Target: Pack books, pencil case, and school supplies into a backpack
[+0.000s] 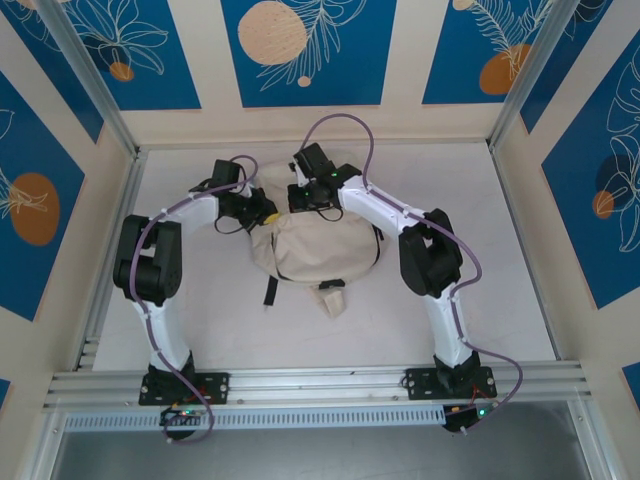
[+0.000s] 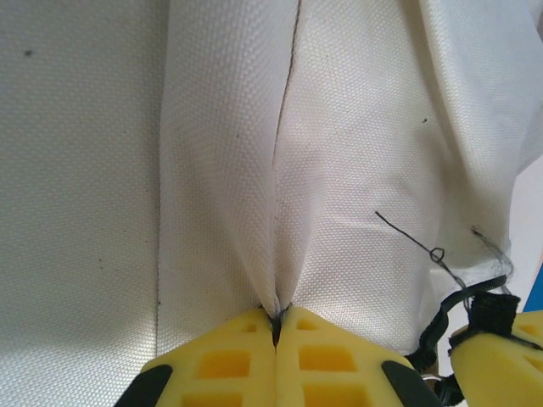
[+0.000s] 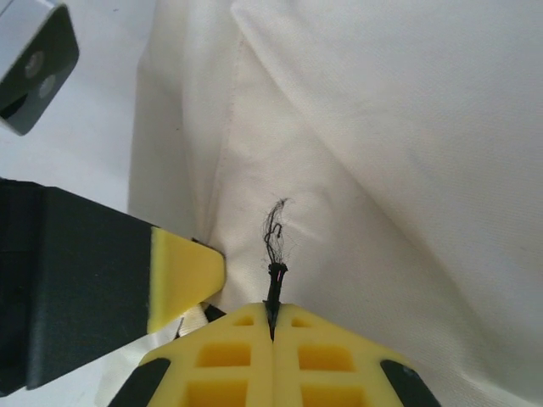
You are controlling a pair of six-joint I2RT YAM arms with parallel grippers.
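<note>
Next, the right gripper draws the cord across the fabric toward the backpack's black-strapped side (image 1: 377, 233) and releases it, since my left gripper holds the seam.
The cream-white backpack (image 1: 318, 252) lies in the middle of the white table, its top end toward the far side. My left gripper (image 1: 266, 212) sits about midway along its left side, shut on a pinched fold of the cream fabric (image 2: 276, 315) along a seam. My right gripper (image 1: 304, 200) is close beside it, over the bag, shut on a frayed black cord (image 3: 273, 292) that pokes out between its yellow fingers (image 3: 233, 356). The left gripper's yellow fingertip (image 3: 182, 275) shows just beside it. The books, pencil case and school supplies are out of view.
A black strap (image 1: 270, 290) and a small cream flap (image 1: 332, 298) trail from the backpack's near edge. Aluminium rails (image 1: 110, 270) border the table on the left, right and near sides. Bare table lies to either side of the bag.
</note>
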